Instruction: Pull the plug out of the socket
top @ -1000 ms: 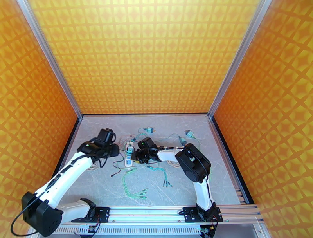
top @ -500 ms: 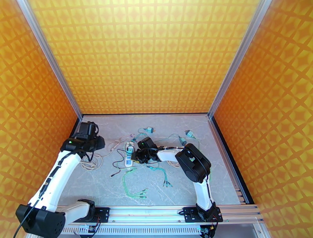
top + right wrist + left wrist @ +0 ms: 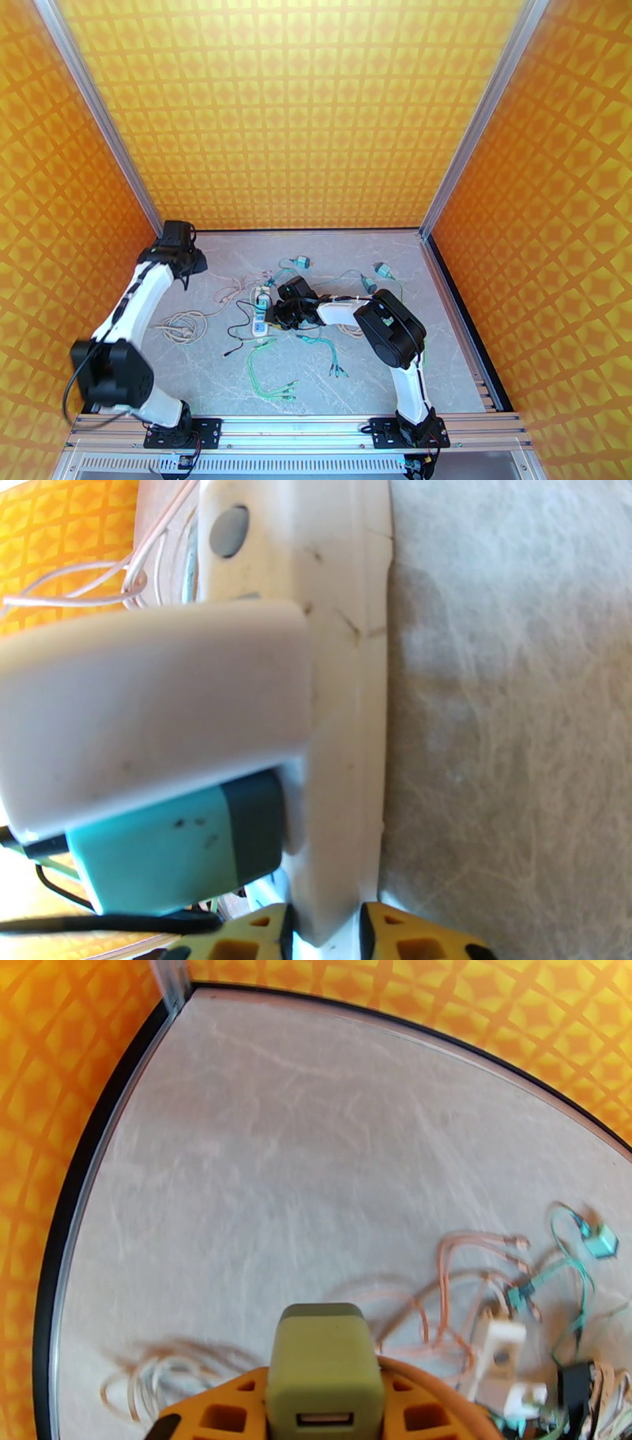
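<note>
Next, the left gripper lowers the olive-green plug and releases it onto the bare tabletop below, clear of the pale coil and the socket strip (image 3: 260, 309).
My left gripper (image 3: 180, 241) is up near the back left corner, well away from the socket strip. In the left wrist view its orange fingers (image 3: 229, 1402) are shut on an olive-green plug (image 3: 320, 1359), which is free of the strip. The white socket strip (image 3: 260, 309) lies mid-table. My right gripper (image 3: 278, 312) is at its right side. Seen from the right wrist, the yellow fingertips (image 3: 403, 930) clamp the strip's near end (image 3: 340, 677). A white plug (image 3: 150, 717) and a teal plug (image 3: 166, 851) sit in the strip.
Loose cables surround the strip: green leads (image 3: 272, 371) in front, a pale coil (image 3: 183, 325) to the left, and teal plugs (image 3: 302, 261) (image 3: 384, 271) behind. Orange walls close in on three sides, the left wall (image 3: 79, 237) close to my left gripper.
The left arm swung from beside the strip out to the back left corner with the olive plug in its grip. The right arm and the strip stayed put.
</note>
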